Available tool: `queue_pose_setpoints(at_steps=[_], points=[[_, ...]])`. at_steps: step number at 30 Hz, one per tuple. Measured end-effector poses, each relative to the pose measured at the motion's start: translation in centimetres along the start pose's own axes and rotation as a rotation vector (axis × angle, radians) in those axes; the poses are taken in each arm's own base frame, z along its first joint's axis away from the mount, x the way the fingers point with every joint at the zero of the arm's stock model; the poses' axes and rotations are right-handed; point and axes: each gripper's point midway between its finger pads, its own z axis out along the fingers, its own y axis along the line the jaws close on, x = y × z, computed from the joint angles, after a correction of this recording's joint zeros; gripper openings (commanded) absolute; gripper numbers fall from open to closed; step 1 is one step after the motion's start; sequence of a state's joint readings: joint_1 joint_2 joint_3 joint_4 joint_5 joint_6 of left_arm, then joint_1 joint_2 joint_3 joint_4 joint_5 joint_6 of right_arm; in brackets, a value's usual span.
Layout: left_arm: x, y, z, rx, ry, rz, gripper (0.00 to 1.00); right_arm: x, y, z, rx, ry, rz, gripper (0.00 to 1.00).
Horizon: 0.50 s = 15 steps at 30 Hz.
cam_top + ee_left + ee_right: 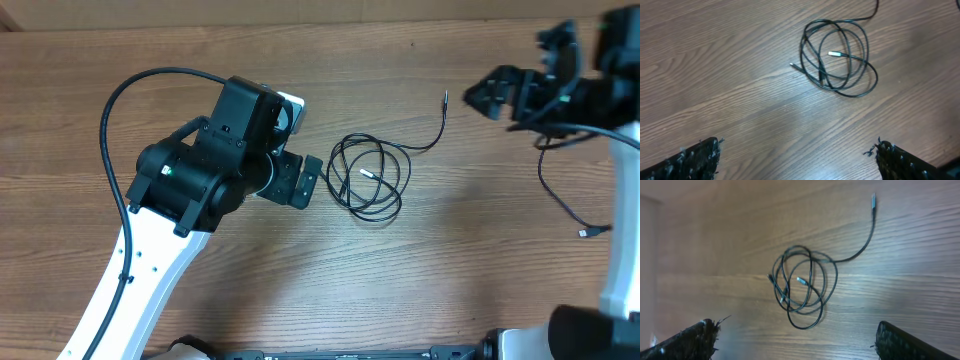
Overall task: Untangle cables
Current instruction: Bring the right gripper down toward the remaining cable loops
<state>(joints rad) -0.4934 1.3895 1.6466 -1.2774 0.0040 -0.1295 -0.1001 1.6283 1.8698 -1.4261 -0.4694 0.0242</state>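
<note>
Next, my right gripper goes down toward the left in the overhead view, onto the tail where it leaves the coil (411, 148) (840, 260), since it stretches out from the loops.
The cables (347, 194) lie as one loose tangle of thin black loops mid-table, a silver plug tip inside the coil. One tail (438, 132) runs off up and to the right, ending in a silver plug. My left gripper (314, 182) sits just left of the tangle, open and empty; in the left wrist view its fingertips (707, 152) stand wide apart, well short of the cables (822, 77). My right gripper (510, 82) hovers at the upper right, open and empty. In the right wrist view the cables (785, 297) lie ahead of its fingertips (890, 335).
Another thin black cord (558, 195) lies at the right, below the right arm, and ends in a small plug near the table's right side. A thick black cable (115, 110) arches over the left arm. The wooden table (250, 290) is bare elsewhere.
</note>
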Motion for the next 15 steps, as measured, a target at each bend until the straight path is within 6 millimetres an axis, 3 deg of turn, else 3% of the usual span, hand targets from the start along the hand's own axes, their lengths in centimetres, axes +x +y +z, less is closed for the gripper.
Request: queue_pose_setpoints(at_steps=[8, 15], points=[[0.0, 0.4, 0.0, -0.024, -0.002, -0.014, 1.00, -0.5, -0.3, 10.0, 0.018, 0.167, -0.107, 0.99], [0.0, 0.4, 0.0, -0.025, -0.002, -0.021, 1.00, 0.7, -2.3, 14.5, -0.004, 0.284, -0.356, 0.98]])
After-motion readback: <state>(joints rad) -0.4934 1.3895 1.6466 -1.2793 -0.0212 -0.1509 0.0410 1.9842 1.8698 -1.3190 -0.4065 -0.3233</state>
